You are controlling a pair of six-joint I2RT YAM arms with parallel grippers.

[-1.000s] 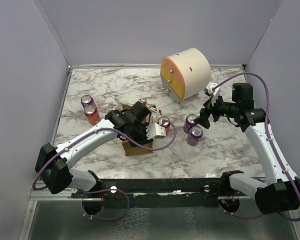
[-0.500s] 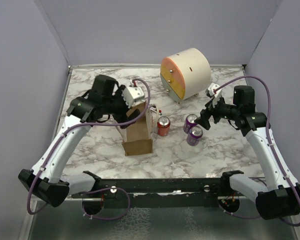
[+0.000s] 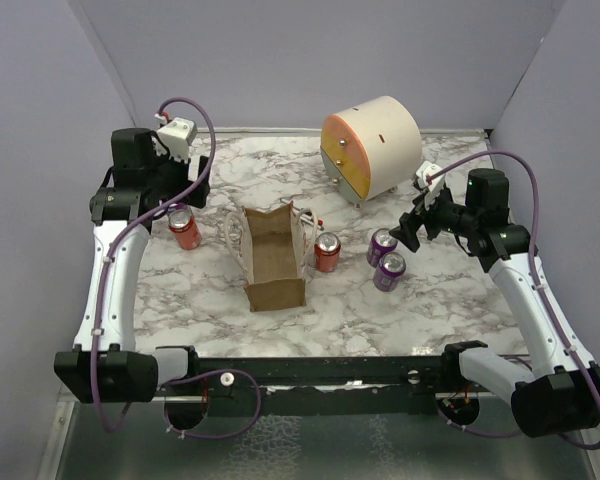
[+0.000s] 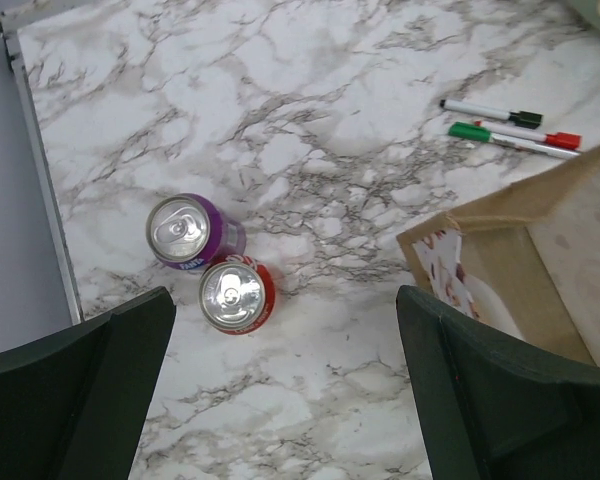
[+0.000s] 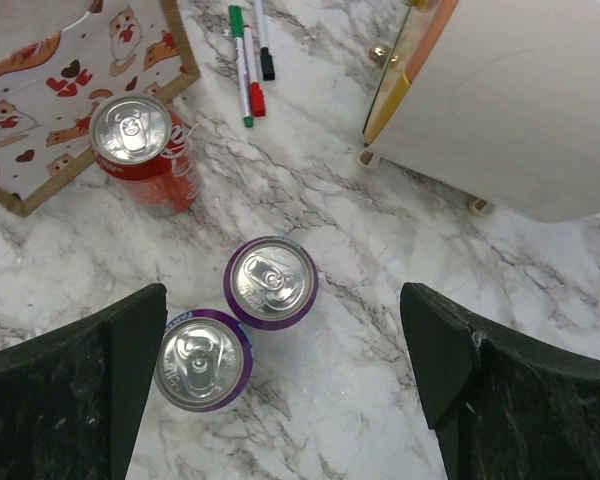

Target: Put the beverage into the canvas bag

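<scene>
The purple can's top [image 4: 178, 230] is outside the gap between my left gripper's fingers. My left gripper will next go down and to the left in the wrist view, around it.
The paper bag [image 3: 272, 262] stands open at mid-table, its white handles at the rim. It also shows at the right edge of the left wrist view [image 4: 525, 265]. A red can [image 3: 327, 252] stands just right of the bag, outside it. Two purple cans [image 5: 271, 282] [image 5: 201, 360] stand side by side further right. My right gripper [image 5: 285, 390] hovers open above them, touching neither. At the far left a red can [image 4: 236, 295] and a purple can [image 4: 190, 230] touch each other. My left gripper [image 4: 285, 400] hangs open above the marble beside them, holding nothing.
A large cream-and-orange drum [image 3: 370, 148] lies at the back right. Several marker pens [image 4: 510, 125] lie behind the bag. A raised rail [image 4: 40, 170] edges the table on the left, with grey walls around it.
My left arm has risen from the bag and swung back-left over the two cans there, its jaws opening wide. The right arm has barely moved.
</scene>
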